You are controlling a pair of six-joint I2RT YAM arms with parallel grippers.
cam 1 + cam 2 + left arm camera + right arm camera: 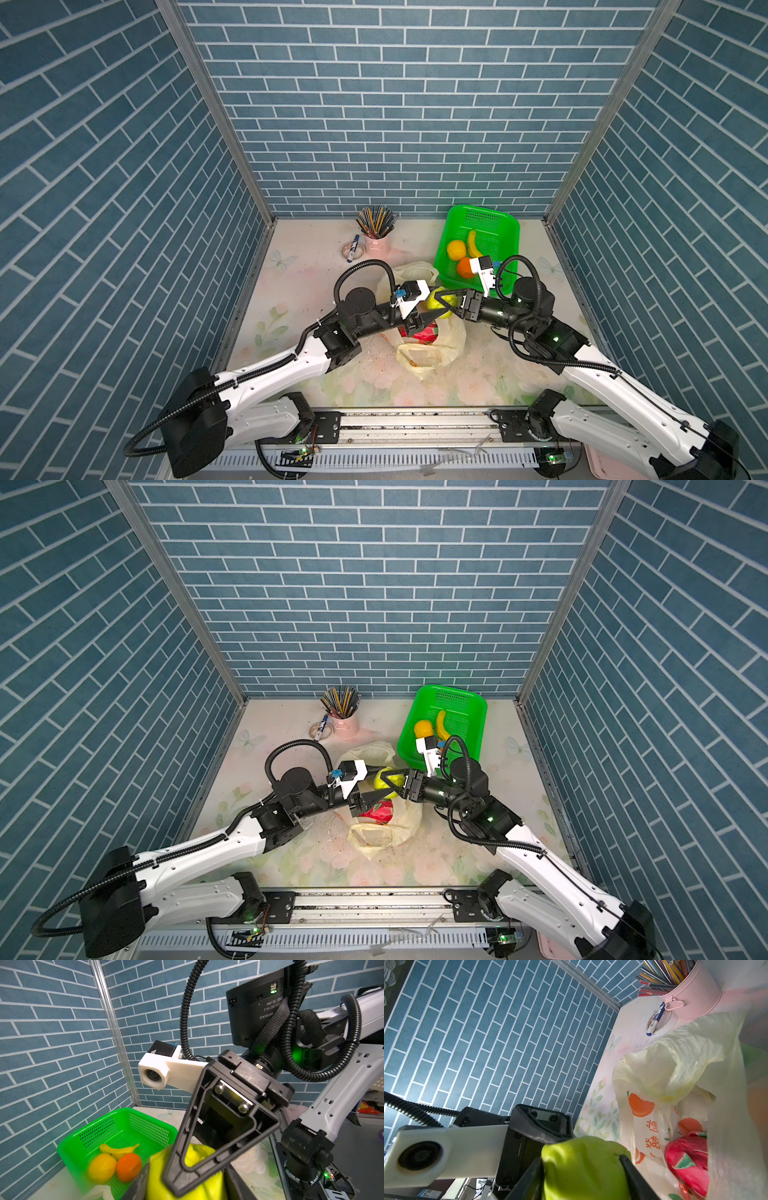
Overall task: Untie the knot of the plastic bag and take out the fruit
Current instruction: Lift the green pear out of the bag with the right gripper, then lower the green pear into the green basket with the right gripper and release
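The green basket's near end (459, 281), with fruit already beside it, is outward and below my right gripper, so the gripper should next move outward, tip downward, lower and let go.
A green lumpy fruit (434, 302) (383, 779) hangs just above the open mouth of the pale yellow plastic bag (432, 353) (664, 1076). Both grippers hold it. My left gripper (430, 312) (187, 1188) is shut on it from the left. My right gripper (444, 305) (581, 1178) is shut on it from the right, its fingers (633, 1176) pressing on both sides. A pink-red dragon fruit (426, 334) (687, 1159) lies inside the bag. No knot is visible.
A green basket (498, 224) (124, 1111) at the back right holds a yellow round fruit (456, 249), an orange one (465, 268) and a banana (473, 245). A pink cup of pencils (378, 241) and a marker on a tape roll (353, 248) stand at the back.
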